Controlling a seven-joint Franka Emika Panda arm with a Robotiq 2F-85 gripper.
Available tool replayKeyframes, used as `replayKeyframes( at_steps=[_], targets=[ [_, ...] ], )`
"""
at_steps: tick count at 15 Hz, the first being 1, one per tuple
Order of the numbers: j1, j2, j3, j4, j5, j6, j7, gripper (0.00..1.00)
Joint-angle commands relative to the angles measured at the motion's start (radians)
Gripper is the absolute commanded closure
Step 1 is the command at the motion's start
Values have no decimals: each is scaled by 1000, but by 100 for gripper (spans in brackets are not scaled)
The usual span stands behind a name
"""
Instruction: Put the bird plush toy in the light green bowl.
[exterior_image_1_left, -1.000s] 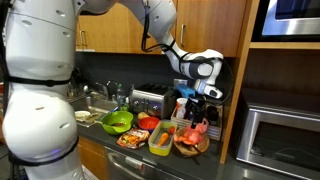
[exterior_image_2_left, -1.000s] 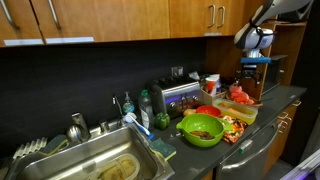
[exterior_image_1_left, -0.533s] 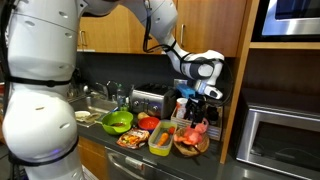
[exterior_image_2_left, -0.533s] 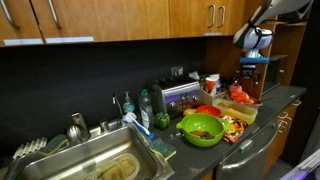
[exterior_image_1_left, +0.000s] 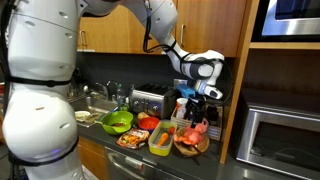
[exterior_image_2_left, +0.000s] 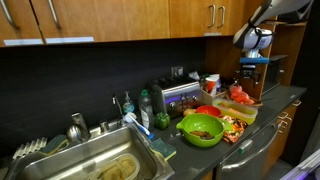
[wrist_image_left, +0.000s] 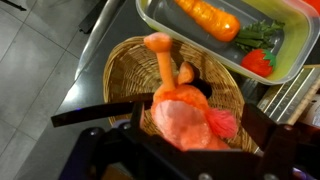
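My gripper lowers down into the basket (wrist_image_left: 125, 70) and around the body next, then closes, since the bird plush toy's pink body (wrist_image_left: 187, 122) lies right below its open fingers.
The pink-and-orange bird plush toy (wrist_image_left: 185, 115) lies in a brown woven basket (wrist_image_left: 125, 70), its long neck pointing away from me. My gripper (wrist_image_left: 195, 120) hangs low over the basket, open, with one dark finger on each side of the toy's body. In both exterior views the gripper (exterior_image_1_left: 198, 104) (exterior_image_2_left: 247, 66) is just above the toy (exterior_image_1_left: 198, 129) (exterior_image_2_left: 240, 95). The light green bowl (exterior_image_1_left: 107, 121) (exterior_image_2_left: 184, 130) stands further along the counter toward the sink, with some dark items inside it.
A yellow-green rectangular container (wrist_image_left: 290, 62) (exterior_image_1_left: 159, 140) with a carrot and other toy vegetables lies beside the basket. A small red bowl (exterior_image_1_left: 147, 123) (exterior_image_2_left: 208, 111), a toaster (exterior_image_2_left: 178, 96), bottles and a sink (exterior_image_2_left: 95, 165) are along the counter. A microwave (exterior_image_1_left: 280, 140) stands nearby.
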Motion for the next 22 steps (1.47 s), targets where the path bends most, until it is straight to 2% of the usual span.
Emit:
replayKeyframes(
  at_steps=[1,11,22],
  targets=[
    [7,0,-5,-1,4,6,-8,0],
    [6,58,2,-5,-8,58,-77,0],
    [-7,152,41,11,11,75,-263,0]
  ],
)
